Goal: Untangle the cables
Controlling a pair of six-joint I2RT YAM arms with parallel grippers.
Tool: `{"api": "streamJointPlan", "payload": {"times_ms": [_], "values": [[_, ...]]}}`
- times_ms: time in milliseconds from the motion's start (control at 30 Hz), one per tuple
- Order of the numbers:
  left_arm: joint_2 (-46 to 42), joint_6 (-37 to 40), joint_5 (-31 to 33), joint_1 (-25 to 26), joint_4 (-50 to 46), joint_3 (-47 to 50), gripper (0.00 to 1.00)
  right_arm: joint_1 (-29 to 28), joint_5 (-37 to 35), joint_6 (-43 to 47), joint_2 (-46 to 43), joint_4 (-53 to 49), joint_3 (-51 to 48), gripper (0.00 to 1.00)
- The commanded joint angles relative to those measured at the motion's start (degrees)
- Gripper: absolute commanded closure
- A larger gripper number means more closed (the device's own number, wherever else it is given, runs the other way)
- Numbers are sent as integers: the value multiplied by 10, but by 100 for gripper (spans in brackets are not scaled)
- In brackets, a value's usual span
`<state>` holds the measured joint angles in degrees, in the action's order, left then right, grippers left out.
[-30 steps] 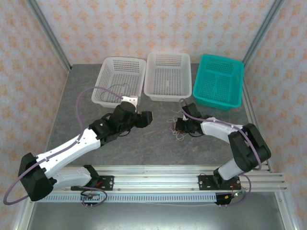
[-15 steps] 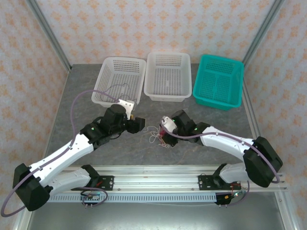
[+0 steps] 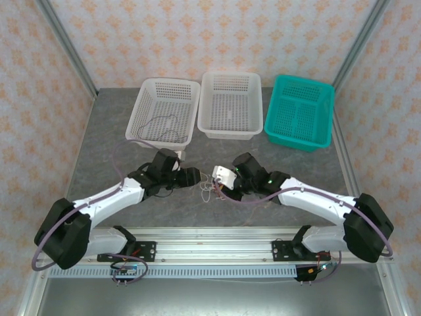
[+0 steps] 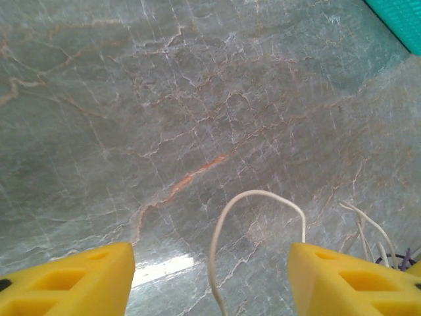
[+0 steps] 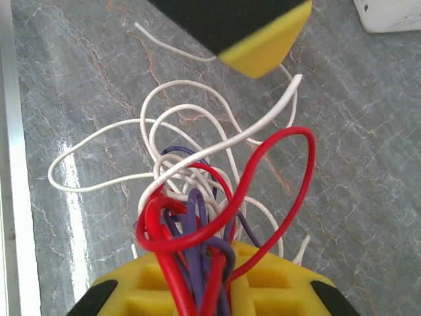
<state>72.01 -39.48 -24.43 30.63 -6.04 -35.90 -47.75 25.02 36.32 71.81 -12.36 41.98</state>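
The bare patch of open tabletop is outward from my right gripper and below it. My right gripper should move outward and down to let go of the red and purple strands there.
A tangle of thin white, red and purple cables [image 3: 209, 189] hangs low over the grey table between my two grippers. My right gripper [image 5: 214, 283] is shut on the red and purple strands of the cables [image 5: 197, 217], with white loops spilling out ahead of it. In the top view the right gripper [image 3: 219, 186] is just right of the tangle. My left gripper [image 3: 197, 176] faces it from the left. It [image 4: 210, 283] stands open, and a white cable loop [image 4: 227, 217] lies between its yellow fingertips [image 4: 72, 280] without being pinched. One left fingertip [image 5: 263, 39] shows at the top of the right wrist view.
Three baskets line the back: a white basket [image 3: 146, 112] holding a thin dark wire [image 3: 164, 122], a second white basket [image 3: 209, 115], and a teal basket [image 3: 276, 125]. An aluminium rail [image 3: 210, 237] runs along the near edge.
My right gripper carried the tangle leftward toward the table's middle. The left arm dropped almost straight down to meet it, its jaws narrowing slightly.
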Motion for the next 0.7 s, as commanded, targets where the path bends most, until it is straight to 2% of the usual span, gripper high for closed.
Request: {"api": "streamJointPlan", "payload": {"times_ms": [0,33,200,300,600,667], "values": [[15,-49,-28,0,60,1,42,-2,-8,23,-18,31,-11,100],[21,-51,-26,0,60,0,46,-2,-7,21,-20,38,-14,100],[44,-76,-44,0,110,6,83,-3,-19,10,-26,71,-30,100],[35,-75,-32,0,107,3,100,-3,-42,-5,-25,85,-36,100],[-89,-33,56,-22,0,-2,100,-3,-76,-75,-19,120,-54,100],[-110,-28,78,-32,-28,-3,100,-2,-124,-117,-8,133,-53,100]]}}
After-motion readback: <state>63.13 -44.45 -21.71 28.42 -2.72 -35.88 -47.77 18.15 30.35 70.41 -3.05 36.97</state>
